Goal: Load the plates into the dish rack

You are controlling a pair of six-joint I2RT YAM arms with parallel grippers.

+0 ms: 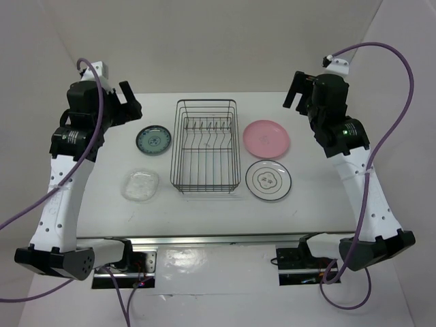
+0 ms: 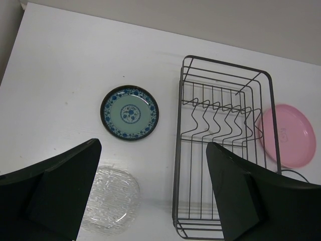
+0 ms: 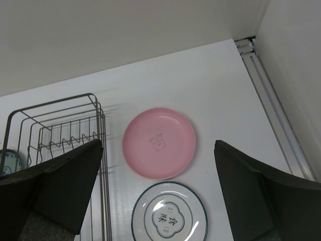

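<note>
The teal plate's rim [image 1: 137, 142] on the side away from the rack [image 1: 178, 146] has open tabletop by it, which leaves the fingers room. My left gripper will move down and turn onto it next.
The dark wire dish rack [image 1: 178, 146] sits mid-table with nothing in it. The teal-green patterned plate [image 1: 153, 140] and the clear glass plate [image 1: 140, 185] lie flat to its left. The pink plate [image 1: 266, 138] and the white dark-rimmed plate [image 1: 270, 181] lie flat to its right. My left gripper [image 1: 129, 102] is open and empty, held high over the far left. My right gripper [image 1: 294, 92] is open and empty, held high over the far right. The left wrist view shows its gripper [image 2: 153, 146] above the teal plate [image 2: 130, 113], the glass plate [image 2: 111, 201] and the rack [image 2: 176, 150]. The right wrist view shows its gripper [image 3: 158, 145] above the pink plate [image 3: 159, 128] and the white plate [image 3: 169, 216].
White walls close in the table at the back and both sides. A rail [image 3: 271, 100] runs along the right wall's foot. The arm bases [image 1: 58, 259] stand at the near edge. Purple cables [image 1: 402, 102] loop beside both arms.
</note>
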